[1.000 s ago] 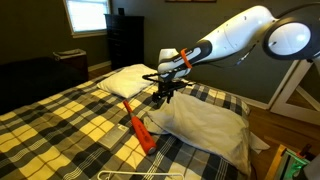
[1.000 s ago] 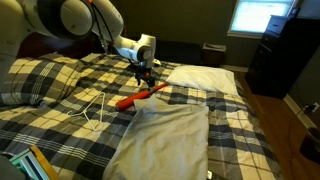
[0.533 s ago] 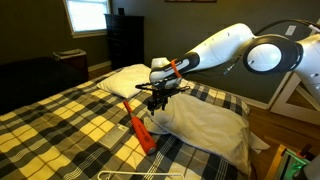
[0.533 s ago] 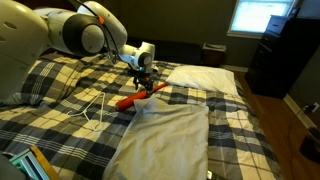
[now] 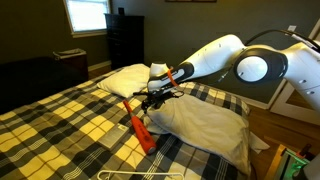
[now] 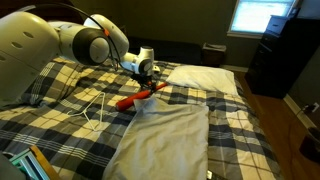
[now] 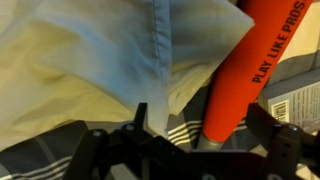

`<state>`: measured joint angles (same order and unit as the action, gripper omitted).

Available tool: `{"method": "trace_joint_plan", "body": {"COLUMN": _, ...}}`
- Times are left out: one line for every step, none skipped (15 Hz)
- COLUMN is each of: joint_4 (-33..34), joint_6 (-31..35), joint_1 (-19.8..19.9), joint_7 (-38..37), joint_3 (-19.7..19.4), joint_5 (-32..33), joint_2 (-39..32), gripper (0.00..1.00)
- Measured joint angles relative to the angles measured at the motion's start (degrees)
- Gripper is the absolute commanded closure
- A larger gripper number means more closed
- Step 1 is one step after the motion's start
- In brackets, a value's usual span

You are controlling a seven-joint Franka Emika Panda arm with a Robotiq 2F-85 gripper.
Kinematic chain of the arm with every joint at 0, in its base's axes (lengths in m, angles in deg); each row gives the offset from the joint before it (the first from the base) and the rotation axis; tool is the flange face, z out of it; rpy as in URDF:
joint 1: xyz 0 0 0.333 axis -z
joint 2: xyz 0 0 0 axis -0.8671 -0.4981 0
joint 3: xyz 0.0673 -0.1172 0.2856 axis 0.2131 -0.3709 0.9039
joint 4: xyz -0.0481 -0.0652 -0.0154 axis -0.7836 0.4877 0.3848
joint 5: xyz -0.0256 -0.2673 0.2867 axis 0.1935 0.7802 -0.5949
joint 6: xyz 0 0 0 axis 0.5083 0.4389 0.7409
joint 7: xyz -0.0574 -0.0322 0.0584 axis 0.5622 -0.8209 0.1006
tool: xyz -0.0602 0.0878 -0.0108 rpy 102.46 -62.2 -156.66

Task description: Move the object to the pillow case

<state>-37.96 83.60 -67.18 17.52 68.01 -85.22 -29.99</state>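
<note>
The tool is nearer one open finger, so my gripper moves down and toward the right in the wrist view next, onto the tool's body.
The object is a long red-orange baseball bat [image 5: 138, 128] lying on the plaid bedspread, with one end at the edge of the pillow case [image 5: 205, 125]. It also shows in an exterior view [image 6: 138, 97] and in the wrist view [image 7: 245, 70], printed with black letters. The pillow case is a wrinkled off-white cloth, flat on the bed in both exterior views [image 6: 170, 135] and in the wrist view [image 7: 110, 60]. My gripper [image 5: 156, 98] hangs low over the bat's far end [image 6: 147, 84]. In the wrist view the gripper [image 7: 200, 125] is open, its jaws on either side of the bat.
A plump white pillow [image 5: 125, 80] lies behind the bat, also seen in an exterior view [image 6: 205, 78]. A thin white wire hanger [image 6: 95, 110] lies on the yellow-and-black plaid bedspread [image 5: 60, 130]. A dark dresser [image 5: 125, 40] stands by the window.
My arm has swung in and the gripper has come down from above the pillow case to just over the red-orange bat. The bat and the cloth have not moved.
</note>
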Motion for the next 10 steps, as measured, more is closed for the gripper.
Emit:
{"method": "trace_joint_plan", "body": {"joint_4": 2.15, "joint_6": 0.35, "joint_1": -0.57, "joint_7": 0.24, "joint_3": 0.01, "joint_5": 0.21, "joint_2": -2.05, "gripper": 0.00}}
{"method": "trace_joint_plan", "body": {"joint_4": 4.45, "joint_6": 0.37, "joint_1": -1.20, "joint_7": 0.56, "joint_3": 0.04, "joint_5": 0.38, "joint_2": -4.14, "gripper": 0.00}}
{"method": "trace_joint_plan", "body": {"joint_4": 6.88, "joint_6": 0.37, "joint_1": -1.89, "joint_7": 1.00, "joint_3": 0.08, "joint_5": 0.54, "joint_2": -6.19, "gripper": 0.00}}
{"method": "trace_joint_plan", "body": {"joint_4": 9.31, "joint_6": 0.37, "joint_1": -2.68, "joint_7": 1.33, "joint_3": 0.07, "joint_5": 0.79, "joint_2": -8.22, "gripper": 0.00}}
{"method": "trace_joint_plan", "body": {"joint_4": 11.68, "joint_6": 0.36, "joint_1": -3.46, "joint_7": 1.51, "joint_3": 0.09, "joint_5": 0.95, "joint_2": -10.09, "gripper": 0.00}}
{"method": "trace_joint_plan", "body": {"joint_4": 13.96, "joint_6": 0.30, "joint_1": -4.16, "joint_7": 1.66, "joint_3": 0.11, "joint_5": 0.97, "joint_2": -11.84, "gripper": 0.00}}
{"method": "trace_joint_plan", "body": {"joint_4": 16.15, "joint_6": 0.01, "joint_1": -4.70, "joint_7": 1.73, "joint_3": 0.19, "joint_5": 0.97, "joint_2": -13.50, "gripper": 0.00}}
{"method": "trace_joint_plan", "body": {"joint_4": 18.25, "joint_6": -0.65, "joint_1": -5.08, "joint_7": 1.73, "joint_3": 0.29, "joint_5": 0.97, "joint_2": -15.07, "gripper": 0.00}}
{"method": "trace_joint_plan", "body": {"joint_4": 20.47, "joint_6": -1.80, "joint_1": -5.33, "joint_7": 1.73, "joint_3": 0.35, "joint_5": 0.89, "joint_2": -16.71, "gripper": 0.00}}
{"method": "trace_joint_plan", "body": {"joint_4": 22.51, "joint_6": -3.18, "joint_1": -5.44, "joint_7": 1.73, "joint_3": 0.41, "joint_5": 0.80, "joint_2": -18.25, "gripper": 0.00}}
